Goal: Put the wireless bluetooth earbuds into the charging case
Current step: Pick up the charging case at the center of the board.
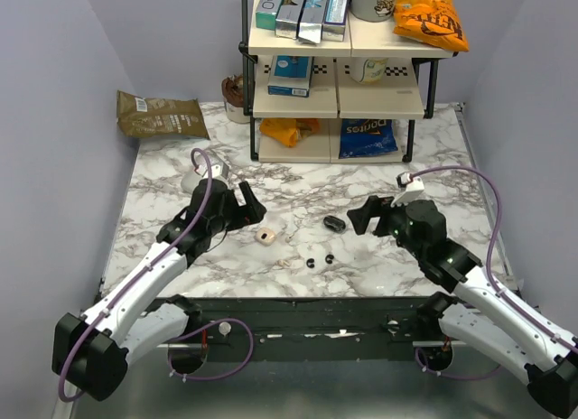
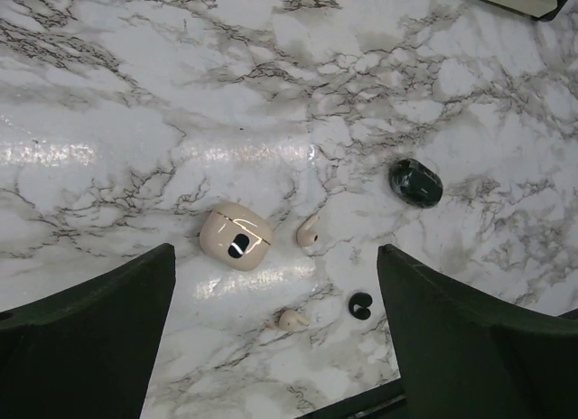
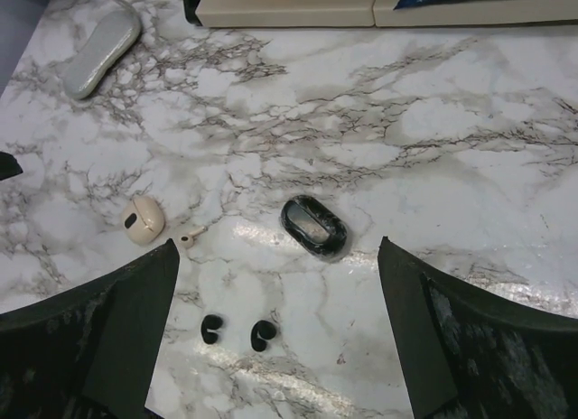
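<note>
My left gripper moves down and to the right in the top view next, with a turn, onto the ends of the beige earbud case, which lies crooked.
Two tiny black earbuds (image 1: 311, 262) (image 1: 329, 257) lie side by side on the marble near the front edge; they show in the right wrist view (image 3: 211, 329) (image 3: 263, 334), and one shows in the left wrist view (image 2: 359, 305). The black oval charging case (image 1: 334, 223) lies just behind them, also in the right wrist view (image 3: 313, 226) and the left wrist view (image 2: 415, 182). My left gripper (image 1: 247, 206) is open and empty, left of the case. My right gripper (image 1: 363, 217) is open and empty, right of the case. Both hover above the table.
A beige earbud case (image 1: 265, 236) lies left of the black buds, with a beige bud (image 2: 308, 231) beside it and another (image 2: 291, 320) nearer the front. A grey oval object (image 3: 101, 51) lies at back left. A snack shelf (image 1: 336, 103) and a brown bag (image 1: 161, 115) stand behind.
</note>
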`<state>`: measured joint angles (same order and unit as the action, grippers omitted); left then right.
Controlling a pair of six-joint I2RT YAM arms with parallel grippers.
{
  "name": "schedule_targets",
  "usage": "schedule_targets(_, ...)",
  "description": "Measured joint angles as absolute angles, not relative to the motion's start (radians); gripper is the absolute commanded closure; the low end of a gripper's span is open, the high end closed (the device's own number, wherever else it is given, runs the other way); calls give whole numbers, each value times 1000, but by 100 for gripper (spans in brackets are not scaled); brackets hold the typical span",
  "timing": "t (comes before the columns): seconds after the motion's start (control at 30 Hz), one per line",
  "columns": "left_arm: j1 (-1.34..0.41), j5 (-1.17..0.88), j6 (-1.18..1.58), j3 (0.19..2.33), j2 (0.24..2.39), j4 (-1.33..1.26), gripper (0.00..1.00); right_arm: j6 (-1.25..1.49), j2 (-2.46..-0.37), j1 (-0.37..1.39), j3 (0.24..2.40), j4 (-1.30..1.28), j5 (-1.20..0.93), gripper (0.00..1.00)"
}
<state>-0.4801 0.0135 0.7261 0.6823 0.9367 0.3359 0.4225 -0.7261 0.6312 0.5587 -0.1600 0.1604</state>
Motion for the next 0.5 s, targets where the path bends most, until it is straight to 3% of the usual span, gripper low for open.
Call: schedule_targets(0.5, -625, 98, 507, 855, 1259, 566, 9, 422, -811, 631, 535, -174, 71, 0)
